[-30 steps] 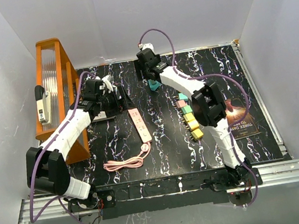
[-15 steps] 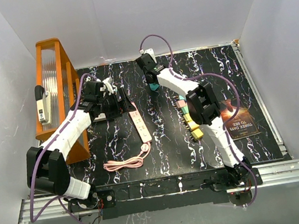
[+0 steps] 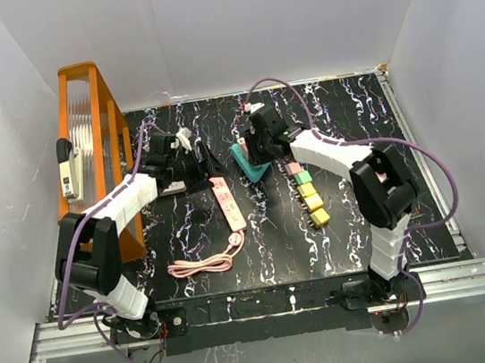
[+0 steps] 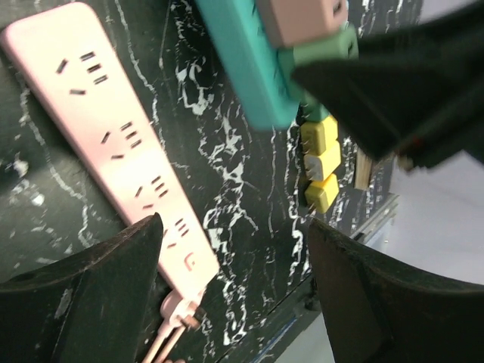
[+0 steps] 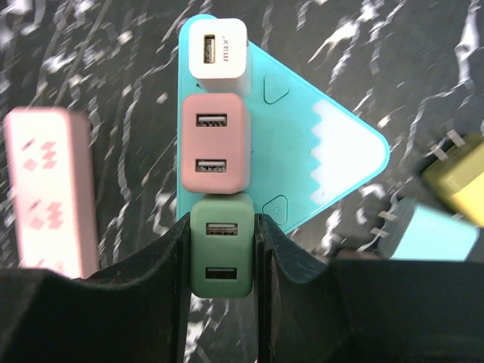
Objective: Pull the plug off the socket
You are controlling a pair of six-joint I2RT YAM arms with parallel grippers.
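The green plug still sits in the socket [image 3: 244,159]. My right gripper next pulls up, toward the loose plugs and down beyond the far yellow one to release.
A teal triangular socket [image 5: 333,151] hangs from my right gripper above the black marbled table with a white plug [image 5: 218,49], a pink plug [image 5: 214,144] and a green plug [image 5: 221,261] in a row along one edge. My right gripper [image 5: 220,234] is shut on the green plug, one finger on each side. From above, the socket [image 3: 244,159] sits just left of the right gripper [image 3: 259,148]. My left gripper [image 3: 195,165] is open and holds nothing. It hovers over the pink power strip [image 4: 113,144], with the socket [image 4: 242,68] ahead of it.
The pink power strip [image 3: 226,204] and its coiled cord [image 3: 202,264] lie at centre left. A row of loose coloured plugs [image 3: 309,192] sits right of the socket. An orange rack [image 3: 86,131] stands along the left edge. White walls enclose the table.
My right gripper swung down over the socket and closed on the green plug. The socket shifted nearer and slightly left. My left gripper moved right toward it and narrowed slightly.
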